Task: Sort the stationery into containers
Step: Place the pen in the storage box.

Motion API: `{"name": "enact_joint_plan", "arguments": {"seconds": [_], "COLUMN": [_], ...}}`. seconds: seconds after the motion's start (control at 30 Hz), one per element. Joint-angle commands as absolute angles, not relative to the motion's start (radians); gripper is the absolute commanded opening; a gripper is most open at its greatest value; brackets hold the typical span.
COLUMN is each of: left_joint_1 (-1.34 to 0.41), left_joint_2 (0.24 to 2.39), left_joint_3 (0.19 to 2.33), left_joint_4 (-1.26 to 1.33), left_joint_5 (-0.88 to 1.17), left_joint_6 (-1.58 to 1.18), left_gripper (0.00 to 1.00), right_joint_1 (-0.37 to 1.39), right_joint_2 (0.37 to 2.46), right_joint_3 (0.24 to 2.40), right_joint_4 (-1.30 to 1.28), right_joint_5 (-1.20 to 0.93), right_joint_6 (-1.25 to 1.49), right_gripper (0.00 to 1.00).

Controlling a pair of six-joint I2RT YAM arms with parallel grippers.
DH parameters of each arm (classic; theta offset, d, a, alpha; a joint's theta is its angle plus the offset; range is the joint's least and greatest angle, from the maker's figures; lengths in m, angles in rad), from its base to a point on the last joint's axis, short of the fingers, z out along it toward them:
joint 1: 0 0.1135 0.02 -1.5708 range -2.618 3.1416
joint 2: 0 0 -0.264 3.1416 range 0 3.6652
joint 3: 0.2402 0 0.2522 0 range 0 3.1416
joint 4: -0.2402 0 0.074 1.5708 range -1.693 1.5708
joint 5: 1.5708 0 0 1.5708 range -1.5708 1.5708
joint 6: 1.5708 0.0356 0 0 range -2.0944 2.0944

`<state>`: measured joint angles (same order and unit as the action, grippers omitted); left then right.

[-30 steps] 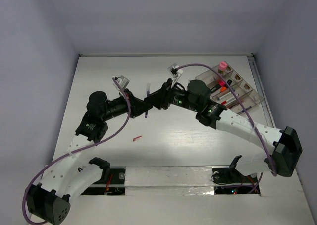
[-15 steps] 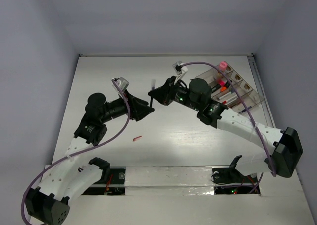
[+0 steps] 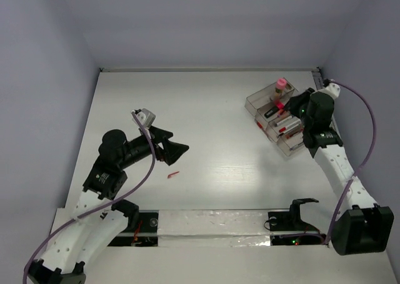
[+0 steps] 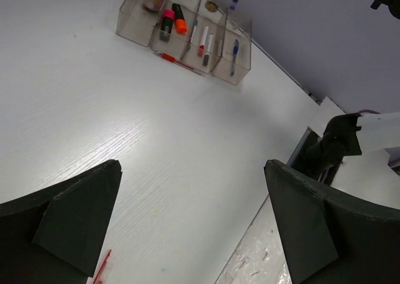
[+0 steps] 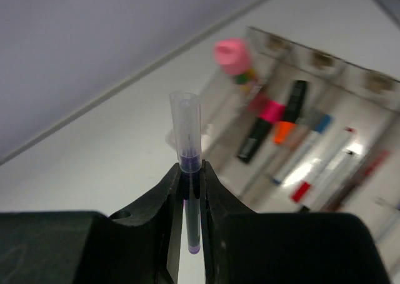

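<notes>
I should next move my right gripper back and down over the tray's end section [image 5: 384, 204], where there is open room beside its blue pen, and release the purple pen [image 5: 188, 134].
My right gripper [image 5: 190, 171] is shut on a purple pen [image 5: 188, 134] with a clear cap, held upright above the clear organiser tray [image 5: 300, 46]. From above, that gripper [image 3: 290, 106] hangs over the tray [image 3: 250, 101] at the right of the table. The tray holds a pink-capped bottle [image 3: 282, 85], a pink-and-black marker [image 5: 262, 124], an orange marker [image 5: 289, 121] and several pens. My left gripper [image 3: 172, 147] stands open and empty left of centre; its wrist view shows the gripper [image 4: 194, 221] with only bare table between the jaws. A thin red pen [image 3: 173, 174] lies on the table just below it.
Another red pen [image 4: 178, 62] lies on the table against the tray's near side. A taped strip [image 3: 212, 224] runs along the near edge between the arm bases. A black mount [image 4: 331, 146] stands at that edge. Walls close the table at the back and sides.
The left gripper opened, let go of the purple pen and drew back to the left. The right gripper closed on the pen and carried it right, over the tray.
</notes>
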<state>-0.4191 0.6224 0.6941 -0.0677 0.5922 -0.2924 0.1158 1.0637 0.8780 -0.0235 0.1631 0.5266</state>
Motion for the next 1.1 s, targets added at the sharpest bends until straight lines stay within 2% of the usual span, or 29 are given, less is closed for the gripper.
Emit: {"name": "enact_joint_plan", "arguments": {"seconds": [0.0, 0.2, 0.5, 0.57, 0.63, 0.67, 0.7, 0.8, 0.9, 0.97, 1.0, 1.07], "left_joint_1": [-0.439, -0.528, -0.584, -0.584, -0.594, -0.594, -0.594, -0.603, -0.603, -0.603, -0.603, -0.603], "left_joint_2": [0.554, 0.476, 0.437, 0.433, 0.430, 0.428, 0.428, 0.430, 0.431, 0.431, 0.431, 0.433], "left_joint_3": [0.690, 0.695, 0.699, 0.699, 0.698, 0.699, 0.699, 0.699, 0.699, 0.703, 0.704, 0.706], "left_joint_4": [-0.095, -0.118, -0.130, -0.132, -0.132, -0.132, -0.132, -0.133, -0.132, -0.133, -0.135, -0.137], "left_joint_5": [0.491, 0.400, 0.348, 0.344, 0.342, 0.341, 0.336, 0.334, 0.333, 0.327, 0.321, 0.313], "left_joint_6": [-0.262, -0.262, -0.265, -0.267, -0.267, -0.267, -0.267, -0.267, -0.265, -0.264, -0.262, -0.261], "left_gripper": [0.99, 0.99, 0.99, 0.99, 0.99, 0.99, 0.99, 0.99, 0.99, 0.99, 0.99, 0.99], "right_joint_1": [0.000, -0.181, -0.236, -0.236, -0.236, -0.236, -0.236, -0.236, -0.227, -0.184, -0.145, 0.036], "right_joint_2": [1.052, 1.120, 1.261, 1.282, 1.295, 1.299, 1.301, 1.260, 1.214, 1.177, 1.175, 1.196], "right_joint_3": [0.851, 0.821, 0.808, 0.799, 0.799, 0.810, 0.814, 0.830, 0.824, 0.812, 0.810, 0.833], "right_joint_4": [-0.110, -0.146, -0.141, -0.130, -0.135, -0.146, -0.159, -0.175, -0.166, -0.135, -0.126, -0.172], "right_joint_5": [0.265, 0.293, 0.230, 0.226, 0.213, 0.215, 0.213, 0.198, 0.094, -0.035, -0.101, -0.059], "right_joint_6": [0.522, 0.480, 0.491, 0.508, 0.508, 0.508, 0.505, 0.479, 0.439, 0.382, 0.353, 0.272], "right_gripper": [0.00, 0.00, 0.01, 0.08, 0.29, 0.35, 0.49, 0.62, 0.66, 0.65, 0.59, 0.57]}}
